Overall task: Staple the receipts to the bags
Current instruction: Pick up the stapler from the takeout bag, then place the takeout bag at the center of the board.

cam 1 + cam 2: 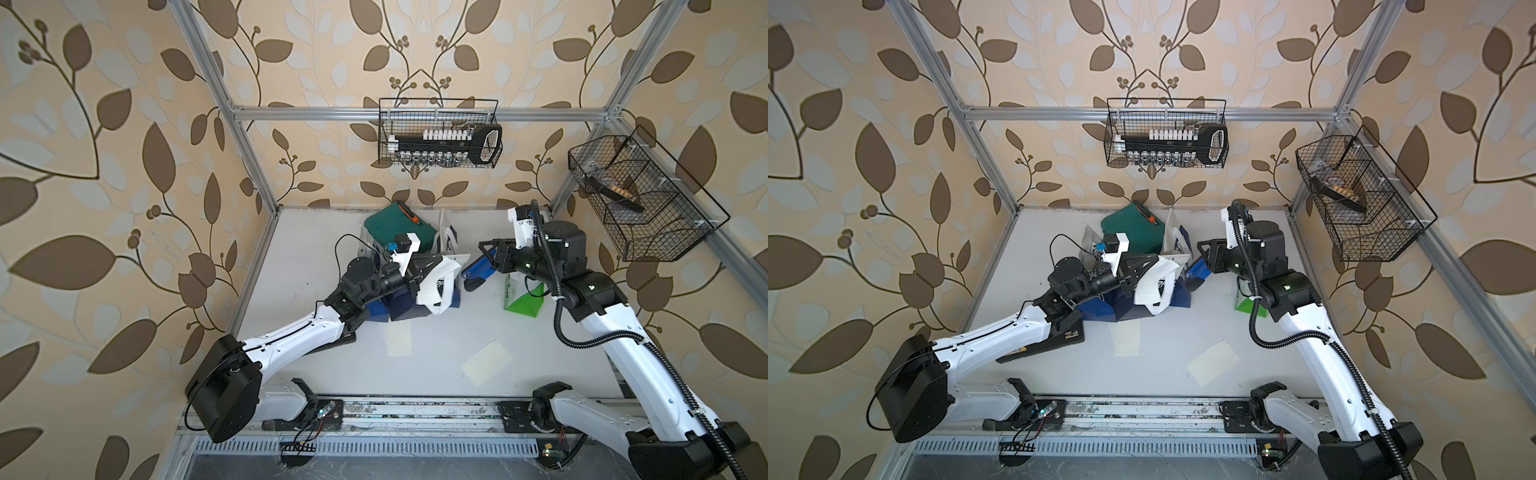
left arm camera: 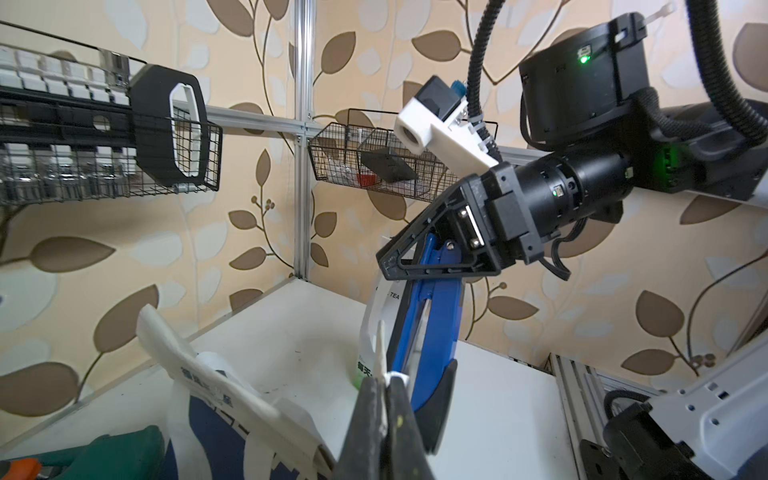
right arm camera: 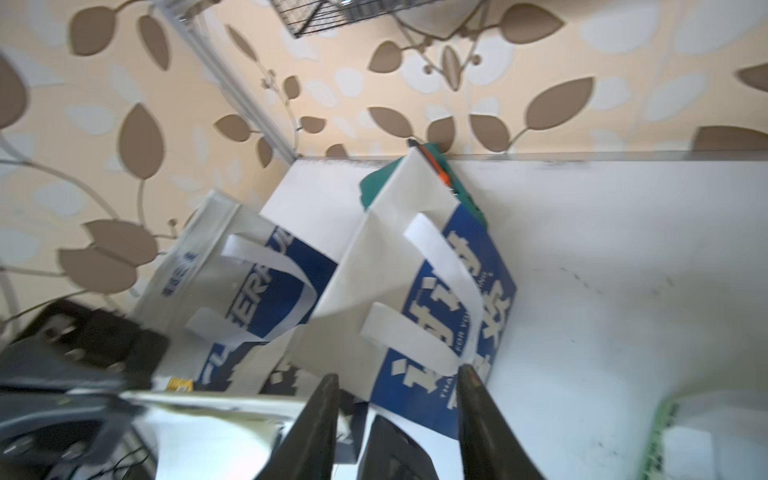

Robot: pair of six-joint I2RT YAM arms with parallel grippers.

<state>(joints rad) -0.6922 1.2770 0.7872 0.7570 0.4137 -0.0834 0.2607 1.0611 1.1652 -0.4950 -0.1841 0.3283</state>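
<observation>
Bare tabletop beyond the black case is to the left of my left gripper. My left gripper should next carry the receipt and bag away from the stapler [image 1: 478,270], then go down and release them there.
My left gripper [image 1: 446,264] [image 2: 384,386] is shut on a thin white receipt [image 1: 432,286] together with the white top edge of a navy-blue-and-white bag [image 1: 451,291]. My right gripper [image 1: 488,259] [image 2: 419,266] is shut on a blue stapler [image 1: 478,270] [image 2: 432,332]. The stapler sits a little way to the right of the pinched paper edge [image 2: 380,353]. More navy-blue bags [image 1: 399,305] [image 3: 257,286] lie under the left arm. A green-and-white bag [image 1: 521,301] lies below the right wrist. Two loose receipts [image 1: 399,338] [image 1: 487,361] lie flat on the table.
A dark green pouch [image 1: 395,230] with orange trim sits at the back, behind the bags. A flat black case [image 1: 1050,345] lies under the left forearm. Wire baskets hang on the back rail [image 1: 440,137] and the right rail [image 1: 636,199].
</observation>
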